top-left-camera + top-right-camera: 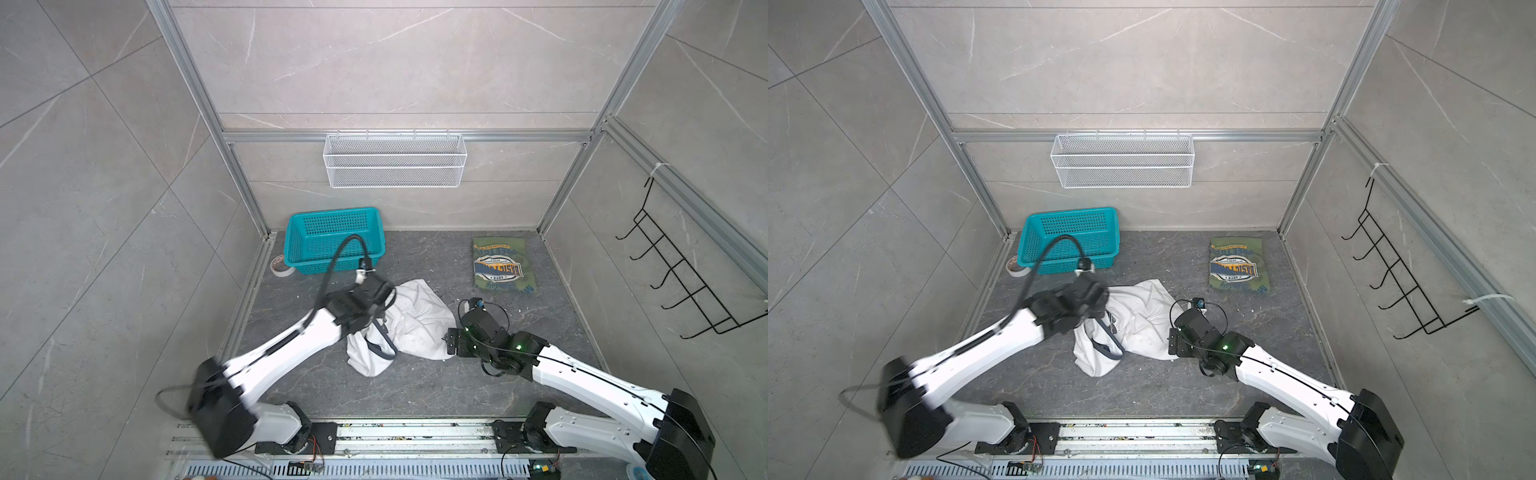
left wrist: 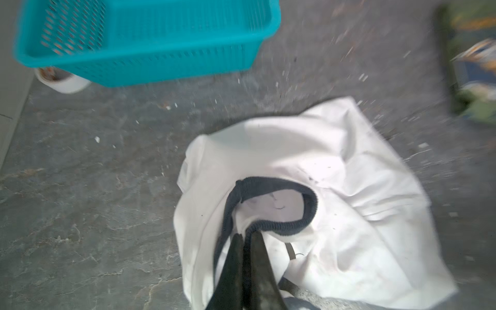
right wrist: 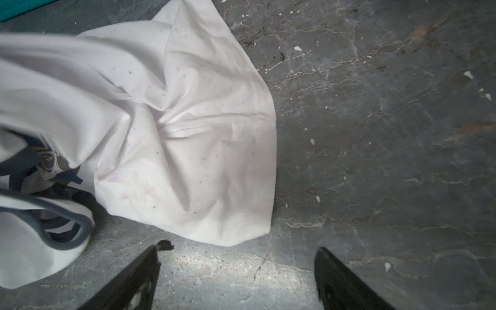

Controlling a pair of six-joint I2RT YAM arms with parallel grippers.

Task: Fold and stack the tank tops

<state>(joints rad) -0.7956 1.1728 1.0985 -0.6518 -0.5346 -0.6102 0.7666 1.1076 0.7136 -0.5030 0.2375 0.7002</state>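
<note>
My right gripper lowers toward the white tank top next, onto the near corner of its loose edge (image 1: 444, 355) (image 3: 256, 227). That corner lies flat just beyond my open fingers.
The white tank top (image 1: 419, 328) (image 1: 1142, 328) lies crumpled mid-table, its navy trim (image 2: 279, 185) looped on top. My left gripper (image 2: 245, 237) (image 1: 376, 322) is shut on that navy trim at the garment's left side. The olive green tank top (image 1: 500, 262) (image 1: 1237, 264) lies folded flat at the back right with its blue-and-cream graphic facing up. Just off the white top's right edge (image 3: 268, 161), my right gripper (image 3: 241, 248) (image 1: 451, 343) hovers low over bare table, open with nothing between its fingers.
A teal plastic basket (image 1: 332, 241) (image 2: 147, 40) stands at the back left, with a tape roll (image 1: 282, 266) beside it. A white wire basket (image 1: 395, 160) hangs on the back wall. A black hook rack (image 1: 681, 270) hangs on the right wall.
</note>
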